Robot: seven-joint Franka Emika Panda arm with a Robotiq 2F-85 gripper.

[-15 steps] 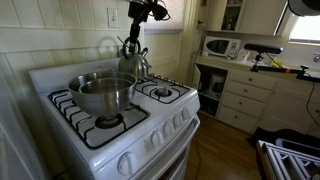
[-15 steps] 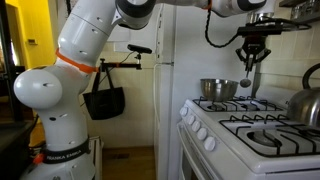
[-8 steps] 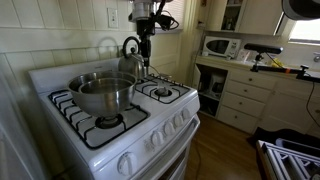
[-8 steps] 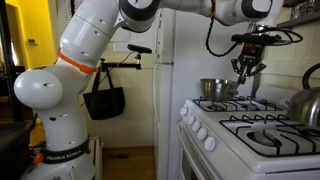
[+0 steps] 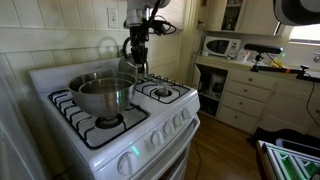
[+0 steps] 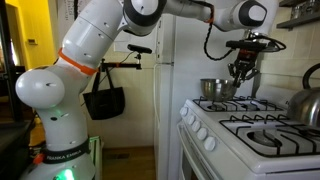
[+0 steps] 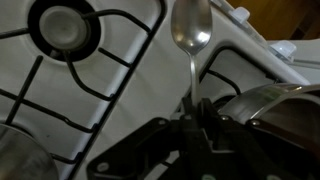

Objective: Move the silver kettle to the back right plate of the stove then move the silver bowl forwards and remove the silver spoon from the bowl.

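I should next lower and turn my gripper and let go of the spoon [image 7: 191,32] along the white part of the stove between the burner grates, because that part is bare below my gripper.
My gripper [image 5: 137,52] hangs above the stove [image 5: 160,122] and is shut on the silver spoon [image 7: 191,32]. In the wrist view the spoon's thin handle runs down into the closed jaws [image 7: 195,108], with its scoop over the white stove top. The silver bowl [image 5: 103,93] stands on the front left burner; its rim also shows in the wrist view [image 7: 270,104]. The silver kettle [image 5: 124,66] sits on the back right burner, partly hidden behind the gripper. In an exterior view the gripper [image 6: 240,70] hovers just above and beside the bowl [image 6: 217,89], and the kettle [image 6: 305,102] is at the right edge.
A black burner grate [image 7: 62,25] lies under the wrist camera. Another burner grate [image 5: 168,93] is at the stove's front right. White cabinets and a microwave [image 5: 221,46] stand to the right. A fridge [image 6: 185,60] stands beside the stove.
The gripper, still holding the spoon, has shifted a little lower and sideways toward the bowl. The bowl and the kettle have not moved.
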